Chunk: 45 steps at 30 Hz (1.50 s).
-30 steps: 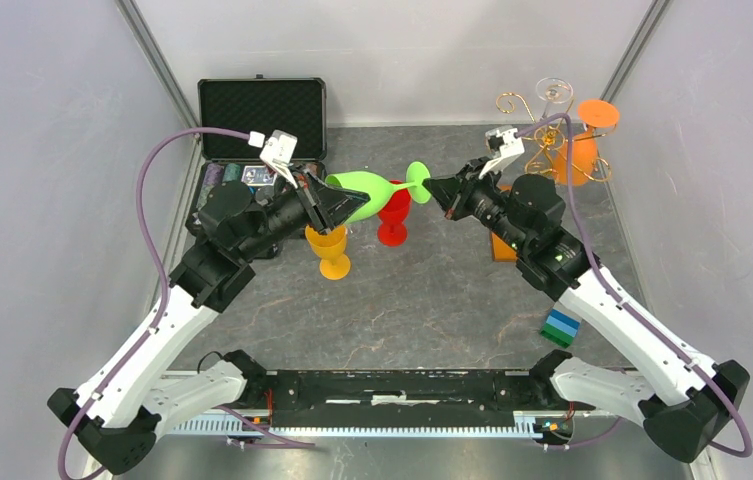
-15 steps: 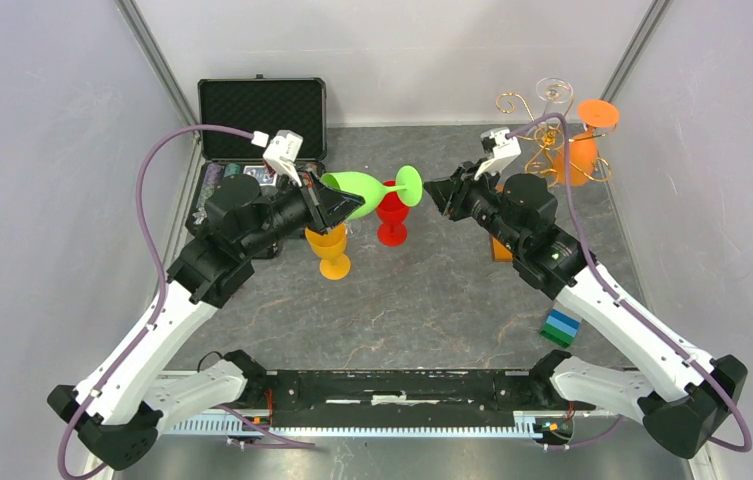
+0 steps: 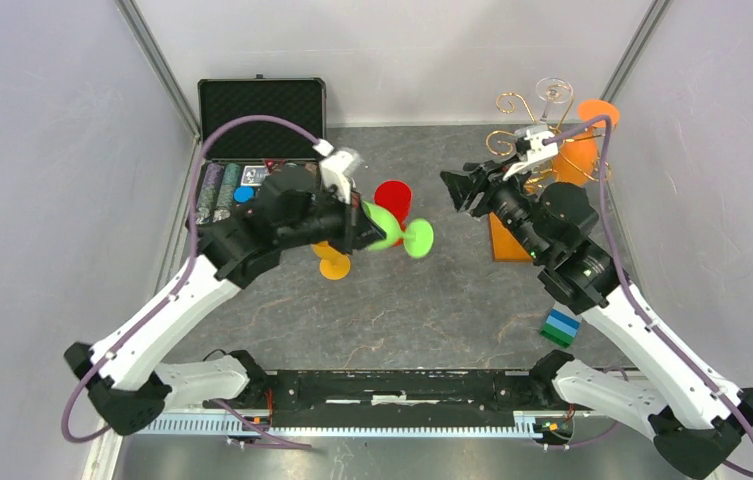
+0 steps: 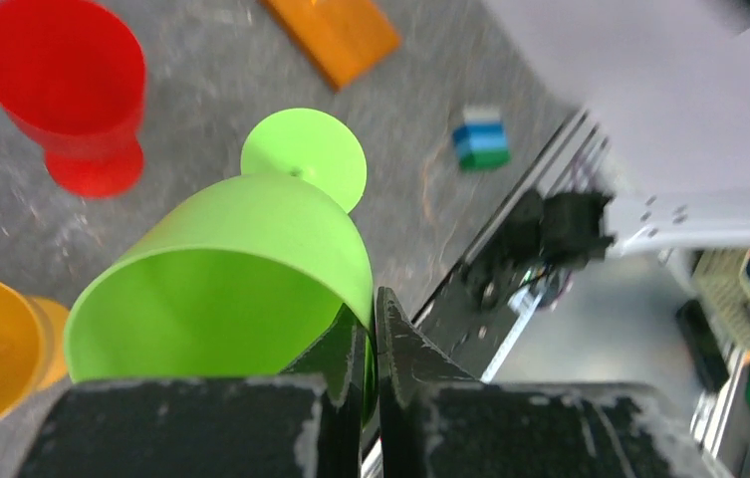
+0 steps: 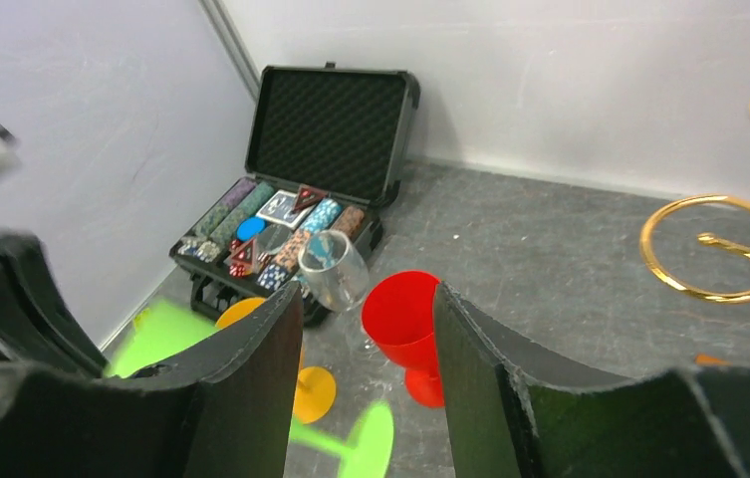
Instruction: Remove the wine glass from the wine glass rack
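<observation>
Next, my left gripper goes down to the bare tabletop [image 3: 382, 280] beside the yellow-orange glass below it, turning the tilted green glass foot-down, and releases the green glass's rim.
A green wine glass [image 3: 382, 227] hangs tilted above the table's middle, foot [image 3: 418, 239] pointing right. My left gripper [image 3: 363, 224] is shut on its rim; in the left wrist view the fingertips [image 4: 397, 344] pinch the bowl wall [image 4: 221, 289]. My right gripper [image 3: 458, 190] stands open and apart from the glass, right of it, with nothing between its fingers [image 5: 251, 378]. The wine glass rack [image 3: 524, 108], gold spirals on an orange-brown base [image 3: 501, 243], stands at the back right. A clear glass [image 3: 553, 91] and an orange glass [image 3: 582, 150] hang on it.
A red glass [image 3: 392, 198] and a yellow-orange glass [image 3: 332, 262] stand upright under the green one. An open black chip case [image 3: 261, 105] lies at the back left, a clear glass [image 5: 334, 269] before it. A blue-green block [image 3: 559, 326] lies near my right arm.
My right gripper opened, let go of the green glass's foot and drew back to the right. My left arm swung the glass nearer and rightward, over the standing glasses.
</observation>
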Available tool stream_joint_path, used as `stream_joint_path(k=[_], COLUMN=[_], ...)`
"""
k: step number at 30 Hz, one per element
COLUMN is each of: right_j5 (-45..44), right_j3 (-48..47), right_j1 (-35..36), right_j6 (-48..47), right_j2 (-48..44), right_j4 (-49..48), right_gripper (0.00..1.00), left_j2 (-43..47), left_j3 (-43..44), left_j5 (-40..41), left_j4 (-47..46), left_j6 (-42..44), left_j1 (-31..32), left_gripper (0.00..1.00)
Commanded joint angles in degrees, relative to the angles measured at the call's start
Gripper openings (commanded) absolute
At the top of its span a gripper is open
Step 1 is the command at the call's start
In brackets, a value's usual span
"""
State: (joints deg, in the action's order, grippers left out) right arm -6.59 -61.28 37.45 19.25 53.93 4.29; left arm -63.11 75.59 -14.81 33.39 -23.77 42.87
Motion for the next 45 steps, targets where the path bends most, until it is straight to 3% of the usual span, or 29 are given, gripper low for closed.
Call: stream_joint_path(k=[1, 18, 35, 40, 45], right_j5=[-6.12, -19.45, -26.42, -30.69, -43.63], right_j3=[-3.92, -5.71, -10.00, -14.34, -21.28], right_j1=[-0.03, -0.03, 0.03, -0.01, -0.03], right_j6=[-3.64, -10.77, -17.74, -22.60, -27.17], right_j2=[-2.53, -7.16, -6.30, -4.03, 0.53], right_j4=[1.57, 9.02, 15.50, 19.77, 24.87], right_gripper=[0.56, 0.58, 0.62, 0.65, 0.71], left_j2=[-5.14, -28.32, -39.74, -38.94, -34.50], left_j3=[3.49, 13.44, 18.81, 20.21, 21.12], left_j5=[4.81, 25.22, 30.72, 31.14, 31.13], left_j4=[8.92, 20.38, 22.47, 22.42, 21.24], left_j6=[5.96, 8.68, 11.39, 11.20, 11.29], left_j1=[5.46, 14.67, 14.68, 14.64, 14.69], left_gripper=[0.02, 0.02, 0.03, 0.36, 0.56])
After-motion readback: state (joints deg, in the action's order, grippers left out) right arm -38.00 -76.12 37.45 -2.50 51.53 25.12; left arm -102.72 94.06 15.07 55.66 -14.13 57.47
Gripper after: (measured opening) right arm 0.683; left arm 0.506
